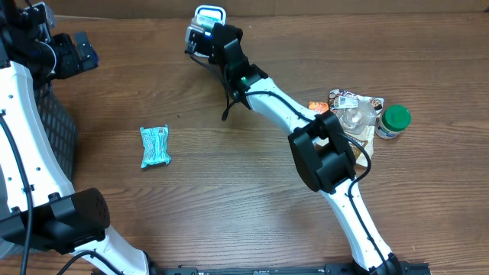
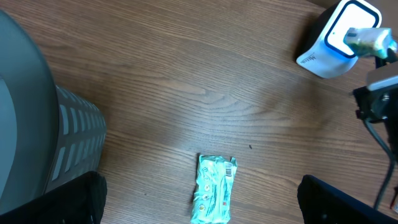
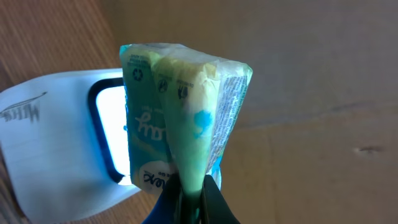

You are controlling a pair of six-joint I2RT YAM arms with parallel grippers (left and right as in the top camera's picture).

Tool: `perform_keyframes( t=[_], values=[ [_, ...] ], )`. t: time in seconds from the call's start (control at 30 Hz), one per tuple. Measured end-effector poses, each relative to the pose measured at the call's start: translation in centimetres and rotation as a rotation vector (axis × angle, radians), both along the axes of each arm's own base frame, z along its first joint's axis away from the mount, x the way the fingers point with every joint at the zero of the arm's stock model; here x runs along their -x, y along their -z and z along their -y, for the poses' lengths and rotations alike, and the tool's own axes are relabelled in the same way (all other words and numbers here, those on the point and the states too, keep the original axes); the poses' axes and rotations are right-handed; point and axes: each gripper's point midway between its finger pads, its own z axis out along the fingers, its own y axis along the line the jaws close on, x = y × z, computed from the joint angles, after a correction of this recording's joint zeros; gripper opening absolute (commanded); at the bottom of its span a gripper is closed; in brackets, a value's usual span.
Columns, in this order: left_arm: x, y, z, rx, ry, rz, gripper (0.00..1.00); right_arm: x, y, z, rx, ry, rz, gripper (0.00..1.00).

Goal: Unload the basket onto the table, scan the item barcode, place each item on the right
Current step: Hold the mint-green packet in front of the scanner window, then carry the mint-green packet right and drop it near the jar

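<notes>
The teal pack lifts from the scanner in my right gripper next, goes back toward the bare table beside the orange packet and comes down.
My right gripper (image 3: 194,200) is shut on the lower edge of a teal tissue pack (image 3: 180,106) and holds it upright just in front of the lit window of the white barcode scanner (image 3: 62,155). Overhead, that scanner (image 1: 209,14) stands at the table's far edge, with the right gripper (image 1: 202,38) and the pack right before it. A second teal packet (image 1: 155,146) lies flat on the table at left, its barcode up in the left wrist view (image 2: 214,188). My left gripper (image 2: 200,196) hangs open high above it, holding nothing.
A dark mesh basket (image 1: 57,130) stands at the left edge beside the left arm. At the right lie a green-lidded jar (image 1: 394,121) and several snack packets (image 1: 353,107). A cardboard wall (image 3: 311,74) rises behind the scanner.
</notes>
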Motion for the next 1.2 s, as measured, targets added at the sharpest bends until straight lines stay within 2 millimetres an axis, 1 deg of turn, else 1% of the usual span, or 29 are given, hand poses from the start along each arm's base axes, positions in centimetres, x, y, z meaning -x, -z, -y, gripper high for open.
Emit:
perform_keyframes(
  t=[0.07, 0.13, 0.37, 0.47, 0.53, 0.63, 0.67, 0.73, 0.77, 0.83, 0.9, 0.93, 1.0, 1.03, 1.1, 1.13, 1.17, 1.2],
  values=[
    [0.0, 0.0, 0.0, 0.000, 0.000, 0.000, 1.00, -0.1, 0.0, 0.0, 0.006, -0.003, 0.008, 0.04],
    [0.0, 0.0, 0.0, 0.000, 0.000, 0.000, 1.00, -0.2, -0.7, -0.1, -0.004, -0.004, 0.034, 0.04],
    [0.0, 0.0, 0.0, 0.000, 0.000, 0.000, 1.00, -0.1, -0.7, -0.3, -0.005, -0.007, 0.034, 0.04],
    [0.0, 0.0, 0.0, 0.000, 0.000, 0.000, 1.00, 0.1, -0.5, -0.6, -0.049, 0.001, 0.018, 0.04],
    [0.0, 0.0, 0.0, 0.000, 0.000, 0.000, 1.00, 0.4, -0.3, -0.8, -0.095, 0.013, -0.013, 0.04],
    [0.0, 0.0, 0.0, 0.000, 0.000, 0.000, 1.00, 1.6, 0.3, -0.8, -0.178, 0.050, -0.124, 0.04],
    [0.0, 0.0, 0.0, 0.000, 0.000, 0.000, 1.00, 2.1, 0.2, -0.7, -0.196, 0.059, -0.161, 0.04],
    [0.0, 0.0, 0.0, 0.000, 0.000, 0.000, 1.00, 3.2, -0.9, -0.4, -0.239, 0.083, -0.227, 0.04],
    [0.0, 0.0, 0.0, 0.000, 0.000, 0.000, 1.00, 3.8, -1.8, -0.1, -0.275, 0.097, -0.261, 0.04],
    [0.0, 0.0, 0.0, 0.000, 0.000, 0.000, 1.00, 5.7, -4.8, 0.5, -0.379, 0.132, -0.343, 0.04],
    [0.0, 0.0, 0.0, 0.000, 0.000, 0.000, 1.00, 7.8, -8.5, 1.3, -0.506, 0.168, -0.413, 0.04],
    [0.0, 0.0, 0.0, 0.000, 0.000, 0.000, 1.00, 9.4, -10.5, 1.9, -0.574, 0.187, -0.466, 0.04],
    [0.0, 0.0, 0.0, 0.000, 0.000, 0.000, 1.00, 11.9, -13.2, 3.0, -0.672, 0.221, -0.547, 0.04],
    [0.0, 0.0, 0.0, 0.000, 0.000, 0.000, 1.00, 14.3, -14.8, 4.0, -0.730, 0.253, -0.629, 0.04],
    [0.0, 0.0, 0.0, 0.000, 0.000, 0.000, 1.00, 17.0, -16.0, 5.4, -0.787, 0.291, -0.728, 0.04],
    [0.0, 0.0, 0.0, 0.000, 0.000, 0.000, 1.00, 18.5, -16.1, 6.2, -0.800, 0.325, -0.791, 0.04],
    [0.0, 0.0, 0.0, 0.000, 0.000, 0.000, 1.00, 19.5, -15.9, 7.0, -0.805, 0.355, -0.839, 0.04],
    [0.0, 0.0, 0.0, 0.000, 0.000, 0.000, 1.00, 20.4, -15.2, 7.7, -0.802, 0.394, -0.892, 0.04]
  ],
)
